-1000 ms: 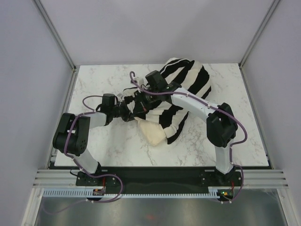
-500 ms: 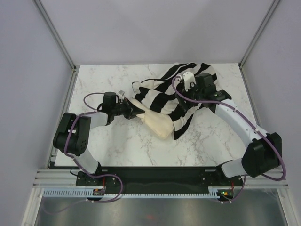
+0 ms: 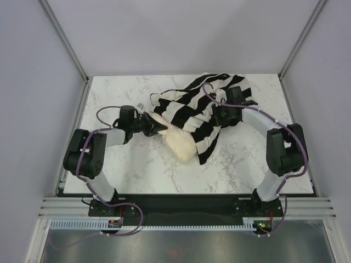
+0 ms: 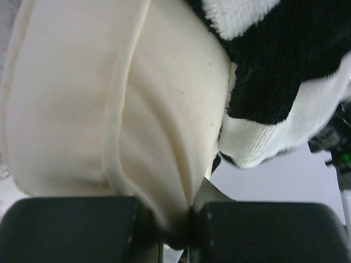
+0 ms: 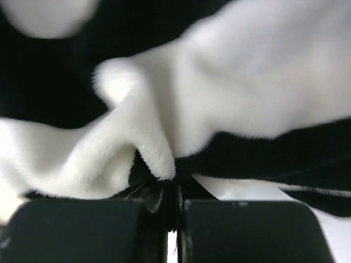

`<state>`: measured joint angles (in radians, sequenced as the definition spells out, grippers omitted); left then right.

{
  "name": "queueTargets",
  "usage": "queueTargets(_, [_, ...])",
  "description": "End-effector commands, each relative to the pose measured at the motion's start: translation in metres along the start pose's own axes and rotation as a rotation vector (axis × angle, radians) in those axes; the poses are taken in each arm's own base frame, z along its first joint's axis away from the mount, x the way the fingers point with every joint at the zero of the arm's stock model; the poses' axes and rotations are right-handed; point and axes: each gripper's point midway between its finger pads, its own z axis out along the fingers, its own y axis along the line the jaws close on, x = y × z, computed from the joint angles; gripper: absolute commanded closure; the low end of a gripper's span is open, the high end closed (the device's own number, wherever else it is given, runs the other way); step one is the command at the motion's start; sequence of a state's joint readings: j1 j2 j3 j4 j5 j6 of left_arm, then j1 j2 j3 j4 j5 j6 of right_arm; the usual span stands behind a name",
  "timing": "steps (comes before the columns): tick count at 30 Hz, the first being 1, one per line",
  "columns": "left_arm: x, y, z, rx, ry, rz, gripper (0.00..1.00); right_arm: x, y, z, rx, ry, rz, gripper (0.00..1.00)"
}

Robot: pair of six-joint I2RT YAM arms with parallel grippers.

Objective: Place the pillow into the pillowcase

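Observation:
The near part of the cream pillow is still bare, so my left gripper needs to lift the pillow's pinched end and draw it back toward my base next, and only then let go of it.
The cream pillow (image 3: 176, 140) lies mid-table, its near-left end bare and its far part under the black and white striped pillowcase (image 3: 197, 104), which is crumpled across the table's far middle. My left gripper (image 3: 156, 125) is shut on the pillow's left end; the left wrist view shows cream fabric (image 4: 137, 109) pinched between the jaws, with the striped case (image 4: 285, 71) beyond. My right gripper (image 3: 218, 116) is shut on the pillowcase at its right side; the right wrist view shows a fold of the fluffy striped fabric (image 5: 159, 137) clamped between the jaws.
The marble table (image 3: 137, 170) is walled by grey panels on the left, far and right sides. Purple cables run along both arms. A black rail lies at the near edge (image 3: 181, 205).
My right arm swung from the pillowcase's left side over to its right side, spreading the striped fabric out to the right. My left gripper stayed on the pillow's end.

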<state>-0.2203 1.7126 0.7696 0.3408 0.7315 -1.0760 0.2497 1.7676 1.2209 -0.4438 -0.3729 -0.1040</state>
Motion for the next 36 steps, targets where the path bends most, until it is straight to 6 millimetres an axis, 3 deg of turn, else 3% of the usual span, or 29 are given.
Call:
queueTargets(1, [-0.010, -0.044, 0.009, 0.126, -0.025, 0.035, 0.98, -0.038, 0.188, -0.047, -0.614, -0.067, 0.064, 1.00])
queueTargets(2, [-0.009, -0.048, 0.011, 0.141, -0.026, 0.033, 0.98, -0.029, 0.217, -0.055, -0.719, -0.033, 0.076, 1.00])
queueTargets(3, [-0.008, -0.056, 0.014, 0.165, -0.027, 0.043, 0.98, -0.031, 0.261, -0.064, -0.819, -0.039, 0.067, 1.00])
queueTargets(6, [-0.010, -0.073, 0.016, 0.213, -0.038, 0.027, 0.98, -0.022, 0.310, -0.071, -0.973, 0.045, 0.113, 1.00])
queueTargets(7, [-0.011, -0.077, 0.015, 0.221, -0.041, 0.020, 0.98, -0.018, 0.306, -0.059, -0.966, 0.071, 0.135, 1.00])
queueTargets(11, [-0.012, -0.086, 0.004, 0.242, -0.058, 0.045, 0.98, -0.006, 0.280, -0.055, -0.928, 0.110, 0.131, 1.00])
queueTargets(14, [-0.012, -0.076, -0.005, 0.217, -0.063, 0.066, 0.98, 0.008, 0.236, -0.060, -0.825, 0.093, 0.101, 0.99])
queueTargets(15, [-0.010, -0.075, -0.011, 0.213, -0.053, 0.086, 0.98, 0.026, 0.206, -0.062, -0.722, 0.178, 0.160, 0.89])
queueTargets(16, [-0.005, -0.062, -0.012, 0.165, -0.033, 0.124, 0.98, 0.037, 0.191, -0.062, -0.672, 0.209, 0.088, 0.58])
queueTargets(17, [-0.001, -0.055, -0.014, 0.137, -0.022, 0.156, 0.98, 0.023, 0.179, -0.068, -0.648, 0.157, -0.127, 0.48])
queueTargets(18, [0.001, -0.050, -0.016, 0.103, -0.011, 0.192, 0.98, 0.039, 0.168, -0.082, -0.602, 0.264, -0.118, 0.44])
queueTargets(19, [0.005, -0.045, -0.020, 0.091, -0.004, 0.283, 0.98, 0.033, 0.157, -0.083, -0.553, 0.271, -0.140, 0.38])
queueTargets(20, [0.013, -0.033, -0.022, 0.052, 0.025, 0.277, 0.98, 0.001, 0.155, -0.095, -0.533, 0.201, -0.162, 0.36])
queueTargets(22, [0.018, -0.024, -0.025, 0.026, 0.060, 0.351, 0.98, -0.037, 0.139, -0.104, -0.478, 0.115, -0.132, 0.26])
queueTargets(23, [0.024, -0.017, -0.027, -0.001, 0.086, 0.342, 0.98, -0.080, 0.136, -0.113, -0.421, 0.001, -0.140, 0.24])
queueTargets(24, [0.023, -0.012, -0.027, -0.014, 0.087, 0.366, 0.98, -0.099, 0.129, -0.110, -0.361, -0.052, -0.129, 0.22])
queueTargets(26, [0.024, -0.006, -0.028, -0.033, 0.094, 0.369, 0.98, -0.140, 0.092, -0.088, -0.151, -0.170, -0.112, 0.19])
queueTargets(27, [0.023, -0.006, -0.028, -0.032, 0.097, 0.379, 0.98, -0.140, 0.076, -0.061, -0.096, -0.142, -0.094, 0.19])
queueTargets(29, [0.021, -0.007, -0.027, -0.031, 0.095, 0.389, 0.98, -0.150, 0.059, -0.038, 0.002, -0.120, -0.097, 0.17])
queueTargets(30, [0.020, -0.007, -0.026, -0.036, 0.091, 0.392, 0.98, -0.137, 0.052, -0.002, 0.000, -0.041, -0.072, 0.08])
queueTargets(32, [0.015, -0.009, -0.024, -0.032, 0.091, 0.403, 0.98, -0.138, 0.056, 0.017, -0.017, -0.024, -0.084, 0.05])
queueTargets(33, [0.012, -0.010, -0.022, -0.035, 0.087, 0.408, 0.98, -0.129, 0.063, 0.036, -0.030, 0.006, -0.097, 0.04])
queueTargets(36, [0.009, -0.009, -0.018, -0.042, 0.097, 0.405, 0.98, -0.115, 0.084, 0.069, -0.089, 0.061, -0.116, 0.04])
